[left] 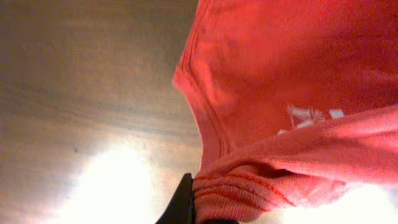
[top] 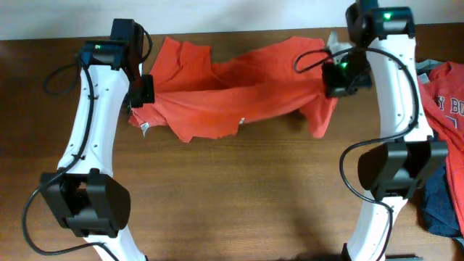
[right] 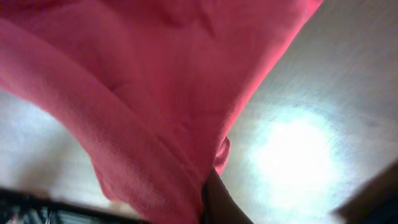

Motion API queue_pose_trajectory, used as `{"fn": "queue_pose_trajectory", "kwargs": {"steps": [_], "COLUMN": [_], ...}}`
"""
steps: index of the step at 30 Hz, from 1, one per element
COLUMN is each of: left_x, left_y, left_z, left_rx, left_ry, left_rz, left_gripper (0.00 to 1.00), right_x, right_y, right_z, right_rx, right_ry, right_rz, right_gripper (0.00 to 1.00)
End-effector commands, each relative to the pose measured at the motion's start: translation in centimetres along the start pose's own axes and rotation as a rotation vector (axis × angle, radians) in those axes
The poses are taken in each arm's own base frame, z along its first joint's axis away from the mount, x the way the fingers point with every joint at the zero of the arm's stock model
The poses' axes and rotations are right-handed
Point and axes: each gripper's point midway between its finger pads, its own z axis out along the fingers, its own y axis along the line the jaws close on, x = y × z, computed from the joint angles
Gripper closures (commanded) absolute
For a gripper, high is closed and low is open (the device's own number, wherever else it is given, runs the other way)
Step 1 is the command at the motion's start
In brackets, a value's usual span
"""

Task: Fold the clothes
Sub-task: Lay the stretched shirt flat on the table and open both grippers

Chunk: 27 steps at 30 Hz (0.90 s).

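My left gripper needs to move down and back to let go of the raised hem, because the wood by the white tag point(top: 144, 127) is below and back of the gripper.
The orange-red T-shirt point(top: 232, 90) hangs stretched between my two grippers above the far side of the wooden table, its lower edge sagging onto the wood. My left gripper point(top: 143, 90) is shut on its left end; the left wrist view shows ribbed hem cloth point(left: 249, 186) bunched against a dark finger, with white lettering point(left: 308, 117) above. My right gripper point(top: 335, 72) is shut on the right end; in the right wrist view the cloth point(right: 155, 112) drapes over the jaws. A small white tag point(top: 144, 127) shows at the lower left corner.
A pile of other garments lies at the table's right edge: a red one with white lettering point(top: 451, 101) and a navy one point(top: 444, 203). Bare brown wood point(top: 239, 196) fills the near half of the table. A pale wall runs along the back.
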Motion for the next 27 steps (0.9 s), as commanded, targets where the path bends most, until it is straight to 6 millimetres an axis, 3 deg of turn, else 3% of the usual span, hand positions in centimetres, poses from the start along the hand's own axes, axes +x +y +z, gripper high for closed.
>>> {"fn": "queue_pose_trajectory", "kwargs": {"steps": [1, 6, 11, 16, 18, 22, 27], "left_x": [1.0, 2.9, 6.0, 7.8, 7.6, 5.6, 0.9], "left_y": [0.2, -0.3, -0.7, -1.2, -1.3, -1.6, -2.2], "left_z": [0.1, 0.7, 3.7, 6.8, 7.2, 7.3, 6.9], "left_rx": [0.002, 0.025, 0.021, 0.015, 0.018, 0.032, 0.063], "left_ry": [0.047, 0.126, 0.243, 0.287, 0.274, 0.196, 0.014], "left_rz": [-0.024, -0.011, 0.009, 0.017, 0.014, 0.001, -0.032], "left_gripper": [1.0, 1.0, 1.0, 1.0, 0.97, 0.79, 0.77], "right_x": [2.1, 4.3, 5.8, 6.0, 5.6, 4.1, 0.9], "right_y": [0.7, 1.0, 1.0, 0.9, 0.8, 0.5, 0.1], "right_z": [2.5, 5.2, 6.4, 7.0, 7.2, 7.5, 7.8], "right_rx": [-0.034, -0.043, -0.049, -0.045, -0.043, -0.035, -0.012], "right_ry": [0.116, 0.229, 0.294, 0.3, 0.284, 0.221, 0.092], "right_rz": [0.008, 0.013, 0.022, 0.022, 0.02, 0.008, -0.016], "right_gripper": [0.96, 0.96, 0.96, 0.96, 0.96, 0.96, 0.96]}}
